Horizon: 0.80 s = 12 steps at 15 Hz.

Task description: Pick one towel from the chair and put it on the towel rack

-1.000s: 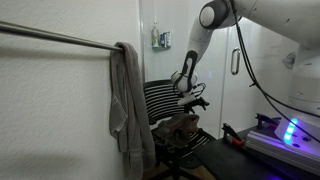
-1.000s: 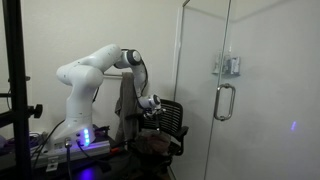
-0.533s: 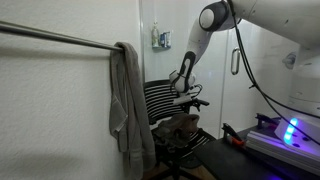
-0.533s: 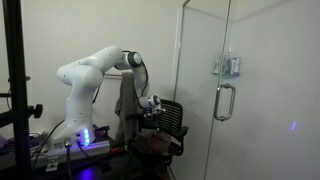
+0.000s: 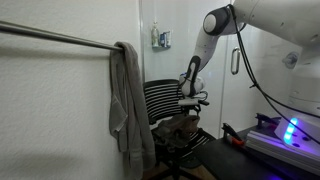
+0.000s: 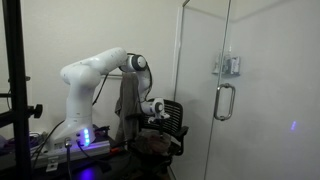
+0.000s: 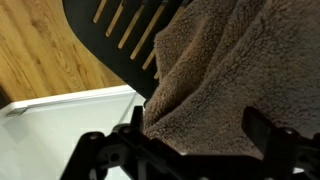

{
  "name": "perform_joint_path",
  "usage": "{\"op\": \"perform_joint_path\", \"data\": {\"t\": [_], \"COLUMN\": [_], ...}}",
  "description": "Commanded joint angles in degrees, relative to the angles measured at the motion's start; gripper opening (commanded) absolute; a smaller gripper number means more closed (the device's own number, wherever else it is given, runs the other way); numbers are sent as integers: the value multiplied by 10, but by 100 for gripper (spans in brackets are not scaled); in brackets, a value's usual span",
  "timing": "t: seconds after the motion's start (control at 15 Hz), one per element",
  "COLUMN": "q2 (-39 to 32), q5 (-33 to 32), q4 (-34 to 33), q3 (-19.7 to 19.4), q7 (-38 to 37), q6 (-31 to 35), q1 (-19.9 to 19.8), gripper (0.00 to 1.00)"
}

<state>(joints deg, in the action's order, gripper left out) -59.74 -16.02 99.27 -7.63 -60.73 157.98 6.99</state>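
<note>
My gripper lowers a little around the fold of the heaped cloth (image 5: 186, 118) (image 7: 198, 115) next, then closes.
A brown fluffy towel (image 5: 178, 126) lies heaped on the seat of a black slatted chair (image 5: 160, 98); it fills the wrist view (image 7: 230, 70) and shows low in an exterior view (image 6: 150, 142). My gripper (image 5: 193, 100) hangs just above it, by the chair back, also seen in an exterior view (image 6: 157, 108). In the wrist view the gripper (image 7: 200, 135) is open, its dark fingers (image 7: 264, 130) standing on either side of the towel's fold and holding nothing. A grey towel (image 5: 128, 105) hangs over the metal rack bar (image 5: 60, 38).
A glass shower door with a handle (image 6: 224, 100) stands beside the chair. The robot base with a blue light (image 6: 84, 137) and cables sits close behind. Wooden floor (image 7: 40, 60) and a white ledge (image 7: 60, 120) lie below the chair back (image 7: 120, 28).
The arm has swung further over the chair and the gripper has come down a little closer to the brown towel. The towels have not moved.
</note>
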Motion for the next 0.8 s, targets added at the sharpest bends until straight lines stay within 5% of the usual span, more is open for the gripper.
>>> {"op": "perform_joint_path", "data": {"t": [0.0,0.13,0.2,0.73], "q2": [-7,-18,-20,-43], "q5": [48,52,62,136], "q4": [-1,-12,-16,-40], "q3": [-12,-10,-8,-27], "q7": [45,49,52,74], "q6": [10,6,5,-2], "q1": [8,4,4,29], "gripper": [100,100,75,25]}}
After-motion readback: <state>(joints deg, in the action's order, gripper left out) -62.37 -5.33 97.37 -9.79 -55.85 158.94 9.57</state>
